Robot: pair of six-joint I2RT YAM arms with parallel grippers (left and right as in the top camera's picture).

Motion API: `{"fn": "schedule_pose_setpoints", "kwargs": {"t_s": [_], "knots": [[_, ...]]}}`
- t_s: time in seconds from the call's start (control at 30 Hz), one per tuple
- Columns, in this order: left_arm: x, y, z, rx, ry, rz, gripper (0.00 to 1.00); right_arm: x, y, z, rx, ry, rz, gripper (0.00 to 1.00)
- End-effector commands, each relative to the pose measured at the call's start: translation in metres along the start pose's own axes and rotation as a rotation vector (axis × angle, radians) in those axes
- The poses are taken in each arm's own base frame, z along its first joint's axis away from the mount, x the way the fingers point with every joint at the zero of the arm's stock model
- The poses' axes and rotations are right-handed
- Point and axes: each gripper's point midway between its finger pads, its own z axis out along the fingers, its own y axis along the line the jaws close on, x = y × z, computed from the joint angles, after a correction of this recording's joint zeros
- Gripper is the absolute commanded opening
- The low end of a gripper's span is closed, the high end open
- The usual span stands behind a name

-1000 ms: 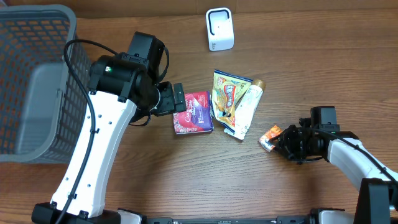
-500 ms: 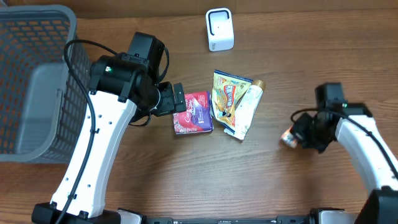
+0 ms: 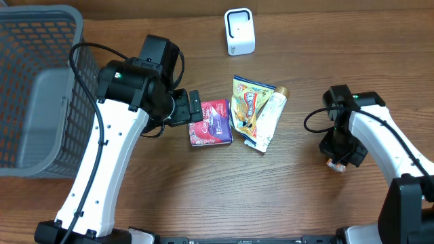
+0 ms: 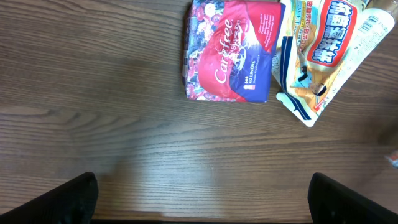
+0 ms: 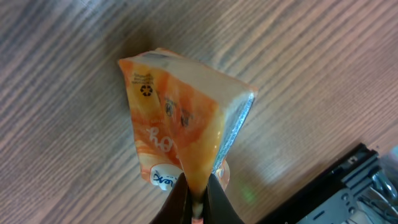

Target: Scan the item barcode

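Observation:
My right gripper will next swing left in the overhead view, over the bare wood point(image 3: 287, 145) beside the white tube, which is free for the packet.
A small orange packet point(image 5: 174, 124) hangs pinched by one edge in my right gripper point(image 5: 196, 190), which is shut on it above the wooden table. In the overhead view only a sliver of that packet point(image 3: 334, 164) peeks out under the right gripper point(image 3: 339, 154) at the right side. The white scanner point(image 3: 239, 32) stands at the back centre. My left gripper point(image 4: 202, 202) is open over bare wood, just left of a red packet point(image 4: 230, 53).
A red packet point(image 3: 211, 122), a yellow snack bag point(image 3: 247, 102) and a white tube point(image 3: 268, 118) lie together mid-table. A grey mesh basket point(image 3: 41, 13) fills the far left. A black device edge point(image 5: 348, 180) shows in the right wrist view.
My right gripper closed on the orange packet, carried it rightward off its spot on the table, and turned so it hangs under the wrist. The left arm stayed still.

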Motion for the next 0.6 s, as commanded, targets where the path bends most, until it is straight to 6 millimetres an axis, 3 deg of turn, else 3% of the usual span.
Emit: {"fn": "schedule_pose_setpoints", "kwargs": {"t_s": [0.0, 0.33, 0.47, 0.57], "knots": [[-0.003, 0.0, -0.007, 0.003, -0.029, 0.016, 1.0, -0.016, 0.01, -0.007, -0.012, -0.053, -0.068, 0.04], [-0.003, 0.0, -0.007, 0.003, -0.029, 0.016, 1.0, 0.006, 0.002, 0.047, 0.217, 0.186, -0.155, 0.04], [-0.003, 0.0, -0.007, 0.003, -0.029, 0.016, 1.0, 0.008, 0.008, 0.042, 0.229, 0.181, -0.183, 0.04], [-0.003, 0.0, -0.007, 0.003, -0.029, 0.016, 1.0, 0.004, 0.021, 0.022, 0.219, 0.145, -0.223, 0.04]]}}
